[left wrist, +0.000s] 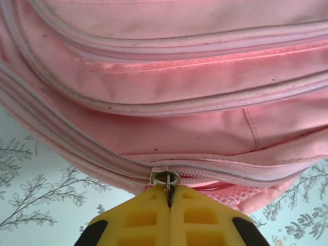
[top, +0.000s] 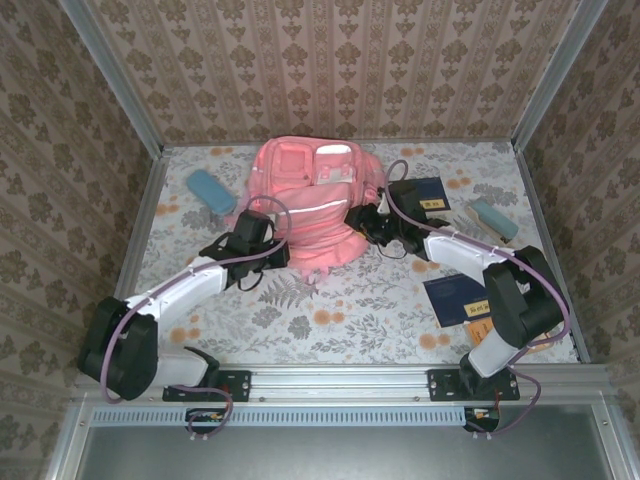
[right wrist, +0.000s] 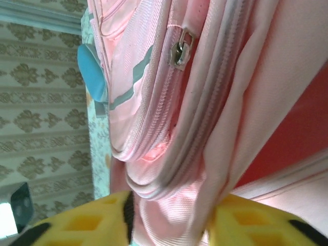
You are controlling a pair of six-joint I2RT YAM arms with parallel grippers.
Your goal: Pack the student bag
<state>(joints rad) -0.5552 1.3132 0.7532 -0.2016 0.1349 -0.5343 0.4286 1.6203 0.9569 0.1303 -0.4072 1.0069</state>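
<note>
The zip is only partly open, and the bag's edge by the blue case lies outward of my left gripper. Next, my gripper needs to pull the zip's pull outward along the zip and let go of it there.
The student bag [top: 305, 200] lies at the far middle of the table, pink, with a pale stripe and a white patch. My left gripper [top: 262, 232] is at its near left edge. In the left wrist view the yellow fingers [left wrist: 143, 218] are shut on the metal zipper pull [left wrist: 168, 180] of the bag's lower zip [left wrist: 77, 146]. My right gripper [top: 372, 225] is at the bag's right side. Its fingers [right wrist: 87, 225] stand apart with a thick fold of the pink fabric [right wrist: 174, 205] pinched between them. A second zipper pull [right wrist: 180, 48] hangs higher on the bag.
A light blue case [top: 210, 190] lies left of the bag, also seen as the blue case [right wrist: 92, 72]. A dark blue notebook [top: 425, 192] and another light blue case [top: 493, 218] lie to the right. A dark blue book [top: 458, 298] sits near the right arm. Patterned walls enclose the table.
</note>
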